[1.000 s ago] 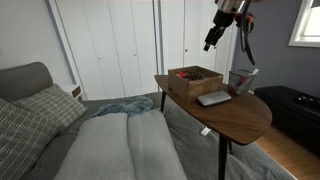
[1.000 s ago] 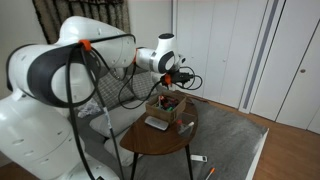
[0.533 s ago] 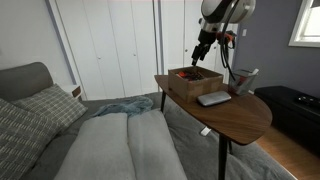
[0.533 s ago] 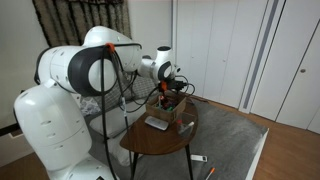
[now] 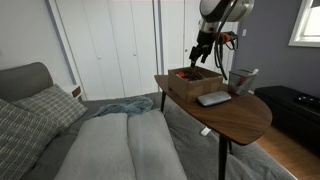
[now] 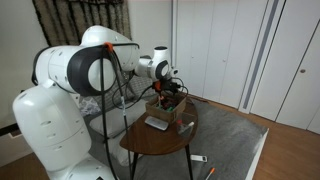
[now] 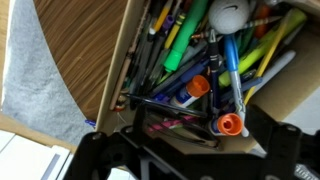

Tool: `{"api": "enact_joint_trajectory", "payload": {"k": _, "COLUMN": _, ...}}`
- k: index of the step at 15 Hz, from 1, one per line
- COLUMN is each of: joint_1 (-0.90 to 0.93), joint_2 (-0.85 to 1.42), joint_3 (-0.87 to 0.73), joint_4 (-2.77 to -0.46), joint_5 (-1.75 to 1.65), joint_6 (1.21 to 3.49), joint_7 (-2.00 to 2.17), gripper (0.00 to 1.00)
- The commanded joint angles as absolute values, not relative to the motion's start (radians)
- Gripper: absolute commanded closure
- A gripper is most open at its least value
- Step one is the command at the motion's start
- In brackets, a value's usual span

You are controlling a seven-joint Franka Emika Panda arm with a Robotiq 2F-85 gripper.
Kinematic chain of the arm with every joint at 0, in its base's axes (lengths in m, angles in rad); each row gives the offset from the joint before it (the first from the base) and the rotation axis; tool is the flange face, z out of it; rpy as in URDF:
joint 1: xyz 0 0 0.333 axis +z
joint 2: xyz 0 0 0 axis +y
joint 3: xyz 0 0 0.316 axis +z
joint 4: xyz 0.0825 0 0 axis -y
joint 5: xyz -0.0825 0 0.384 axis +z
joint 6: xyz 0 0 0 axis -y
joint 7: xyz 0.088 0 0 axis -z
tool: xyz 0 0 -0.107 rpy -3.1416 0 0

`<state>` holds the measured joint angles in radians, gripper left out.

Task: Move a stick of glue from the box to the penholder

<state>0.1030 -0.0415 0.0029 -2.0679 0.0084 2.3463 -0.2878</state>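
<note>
The glue stick's orange cap by the box's side (image 7: 229, 125) points up below my gripper, to its right in the wrist view, so I move that way next and lower around it.
The brown box (image 5: 195, 79) stands at the far end of the wooden table (image 5: 225, 115), and also shows in an exterior view (image 6: 167, 108). In the wrist view it (image 7: 120, 60) is packed with pens, markers and two glue sticks with orange caps (image 7: 200, 87) (image 7: 229, 122). My gripper (image 5: 197, 60) hangs just above the box, open and empty; in the wrist view its dark fingers (image 7: 190, 152) straddle the glue sticks. The greyish penholder (image 5: 240, 80) with a pale slanted stick stands beside the box.
A flat grey slab (image 5: 213, 98) lies on the table in front of the box and shows in the other exterior view too (image 6: 156, 123). A grey sofa with cushions (image 5: 60, 130) sits beside the table. Small items lie on the carpet (image 6: 200, 160).
My gripper has come down from high beside the penholder and moved over the box, now close above its contents. Nothing has been taken hold of.
</note>
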Motion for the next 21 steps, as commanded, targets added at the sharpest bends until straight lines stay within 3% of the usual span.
{"api": "enact_joint_trajectory", "payload": {"k": 1, "joint_1": 0.097, "joint_2": -0.037, "joint_3": 0.045, "joint_4": -2.062, "joint_5": -0.037, "joint_6": 2.310, "joint_7": -0.130, "gripper": 0.00}}
{"api": "enact_joint_trajectory", "payload": {"k": 4, "joint_1": 0.090, "joint_2": -0.007, "joint_3": 0.052, "joint_4": -2.045, "joint_5": -0.049, "joint_6": 2.320, "joint_7": -0.052, "gripper": 0.00}}
{"api": "enact_joint_trajectory", "payload": {"k": 8, "joint_1": 0.091, "joint_2": 0.060, "joint_3": 0.053, "joint_4": -1.987, "joint_5": -0.019, "joint_6": 2.308, "joint_7": -0.019, "gripper": 0.18}}
{"api": "enact_joint_trajectory", "payload": {"k": 11, "joint_1": 0.097, "joint_2": 0.099, "joint_3": 0.060, "joint_4": -1.928, "joint_5": -0.013, "joint_6": 2.289, "joint_7": -0.042, "gripper": 0.25}}
{"api": "enact_joint_trajectory", "payload": {"k": 12, "joint_1": 0.099, "joint_2": 0.113, "joint_3": 0.064, "joint_4": -1.912, "joint_5": -0.007, "joint_6": 2.279, "joint_7": -0.064, "gripper": 0.20}}
{"api": "enact_joint_trajectory", "payload": {"k": 19, "joint_1": 0.099, "joint_2": 0.157, "joint_3": 0.103, "joint_4": -1.856, "joint_5": 0.068, "joint_6": 2.243, "joint_7": -0.157, "gripper": 0.22}}
{"api": "enact_joint_trajectory", "payload": {"k": 21, "joint_1": 0.100, "joint_2": 0.166, "joint_3": 0.103, "joint_4": -1.855, "joint_5": 0.056, "joint_6": 2.249, "joint_7": -0.134, "gripper": 0.28}}
